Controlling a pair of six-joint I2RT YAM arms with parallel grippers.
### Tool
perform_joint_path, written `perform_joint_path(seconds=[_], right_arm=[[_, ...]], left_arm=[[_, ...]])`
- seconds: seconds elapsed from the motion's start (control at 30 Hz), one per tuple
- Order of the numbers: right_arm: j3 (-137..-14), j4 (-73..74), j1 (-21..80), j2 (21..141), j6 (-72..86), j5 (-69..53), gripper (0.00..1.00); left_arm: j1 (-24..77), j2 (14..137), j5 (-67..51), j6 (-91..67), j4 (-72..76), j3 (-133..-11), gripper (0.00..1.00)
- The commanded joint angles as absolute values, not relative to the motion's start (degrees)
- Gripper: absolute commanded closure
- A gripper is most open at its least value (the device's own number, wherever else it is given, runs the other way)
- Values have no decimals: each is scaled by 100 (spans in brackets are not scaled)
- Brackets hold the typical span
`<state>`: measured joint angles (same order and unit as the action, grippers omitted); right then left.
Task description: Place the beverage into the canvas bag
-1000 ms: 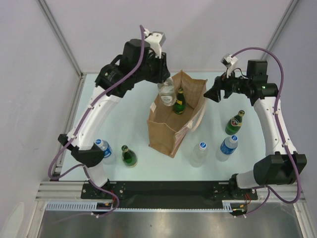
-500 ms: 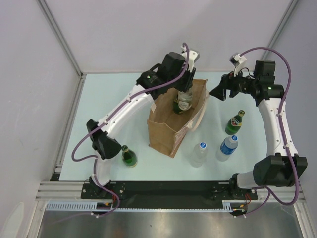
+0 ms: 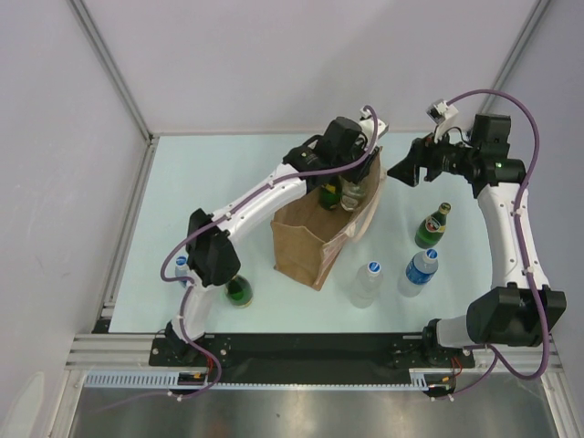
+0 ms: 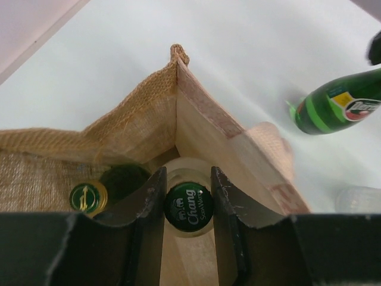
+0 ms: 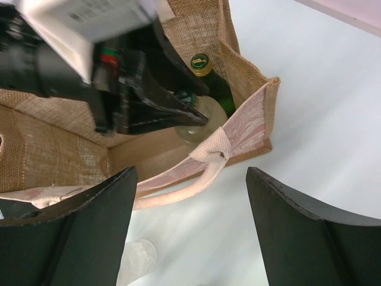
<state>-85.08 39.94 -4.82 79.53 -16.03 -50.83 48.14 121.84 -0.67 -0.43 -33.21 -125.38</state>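
My left gripper should next go down deeper into the bag's far corner and then let go of the clear bottle's neck, because the spot beside the green bottle is free.
The tan canvas bag (image 3: 306,246) stands open mid-table, and it also shows in the left wrist view (image 4: 143,125) and the right wrist view (image 5: 53,149). My left gripper (image 3: 352,185) reaches down into the bag's far right corner. In the left wrist view the left gripper (image 4: 189,174) is shut on the neck of a clear bottle with a green Chang cap (image 4: 189,207). A green bottle with a gold cap (image 4: 88,198) stands inside the bag beside it. My right gripper (image 3: 399,171) is open and empty, hovering just right of the bag's rim (image 5: 191,173).
A green bottle (image 3: 432,225) and a blue-capped water bottle (image 3: 420,271) stand right of the bag. A clear bottle (image 3: 367,283) stands at its front right. A green bottle (image 3: 238,290) and a water bottle (image 3: 182,270) stand front left, partly behind the left arm.
My left arm carried the clear bottle rightward over the bag and lowered it into the far right corner. The right gripper drew back slightly to the right.
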Motion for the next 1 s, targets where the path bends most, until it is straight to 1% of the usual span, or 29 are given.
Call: perform_joint_path(seconds=[0.0, 0.33, 0.57, 0.67, 0.73, 0.77, 0.83, 0.87, 0.93, 0.97], right_arm=[[-8473, 3779, -545, 7743, -1512, -5300, 21], [-8464, 3902, -624, 7699, -1591, -5370, 20], [-8438, 3955, -659, 7690, -1635, -5370, 20], [-8446, 3973, -668, 7690, -1643, -5370, 20], [-8437, 3990, -668, 7699, -1661, -5353, 20], [-8437, 4008, -668, 7699, -1670, -5353, 20], [-8446, 4025, -668, 7708, -1696, -5344, 20], [-8455, 4051, -668, 7699, -1705, -5344, 20], [-8473, 4061, -677, 7699, -1731, -5335, 20], [-8499, 4121, -677, 7717, -1749, -5326, 20]], left_arm=[[4834, 12119, -149, 255, -1908, -12533, 100], [4808, 12673, 211, 343, -1362, -12516, 100], [4729, 12797, 439, 273, -1143, -12287, 99], [4737, 12806, 439, 220, -1125, -12235, 90], [4737, 12788, 431, 176, -1125, -12165, 82], [4729, 12753, 431, 167, -1125, -12138, 75], [4737, 12692, 474, 123, -1125, -12007, 67], [4729, 12665, 509, 114, -1125, -11971, 60], [4737, 12595, 571, 123, -1116, -11901, 55], [4729, 12569, 580, 123, -1116, -11883, 51]])
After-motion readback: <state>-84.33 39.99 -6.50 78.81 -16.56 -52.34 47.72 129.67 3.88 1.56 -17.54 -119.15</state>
